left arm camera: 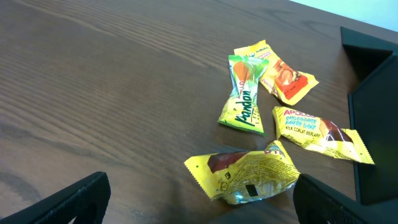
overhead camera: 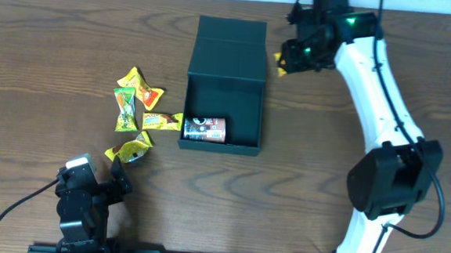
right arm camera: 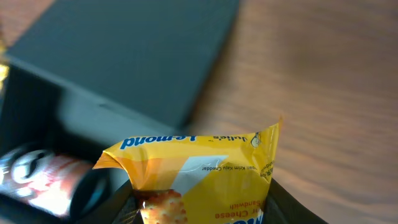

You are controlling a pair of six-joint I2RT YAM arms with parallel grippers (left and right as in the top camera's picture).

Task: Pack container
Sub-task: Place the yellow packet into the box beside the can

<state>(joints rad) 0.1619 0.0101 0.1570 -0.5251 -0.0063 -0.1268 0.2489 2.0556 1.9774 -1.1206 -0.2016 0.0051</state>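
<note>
The packet should go into the container's near corner (overhead camera: pixel 242 133) beside the Pringles can. My right gripper will move back over the container next, then lower the packet there.
The dark teal container (overhead camera: pixel 226 64) stands open mid-table, lid flap folded back; it also shows in the right wrist view (right arm camera: pixel 124 56). A pinkish can (overhead camera: pixel 204 129) lies inside at its front, blurred in the right wrist view (right arm camera: pixel 43 177). My right gripper (overhead camera: pixel 286 58) is shut on a yellow cheese-cracker packet (right arm camera: pixel 199 180), held just right of the container's back corner. Several snack packets (overhead camera: pixel 136 109) lie left of the container; the nearest yellow one (left arm camera: pixel 245 176) sits ahead of my left gripper (left arm camera: pixel 199 205), which is open and empty.
In the left wrist view a green packet (left arm camera: pixel 244 94), an orange-yellow packet (left arm camera: pixel 283 73) and a yellow chocolate packet (left arm camera: pixel 317 134) lie on the wooden table, with the container wall (left arm camera: pixel 373 118) to the right. The right arm's base stands at the front right.
</note>
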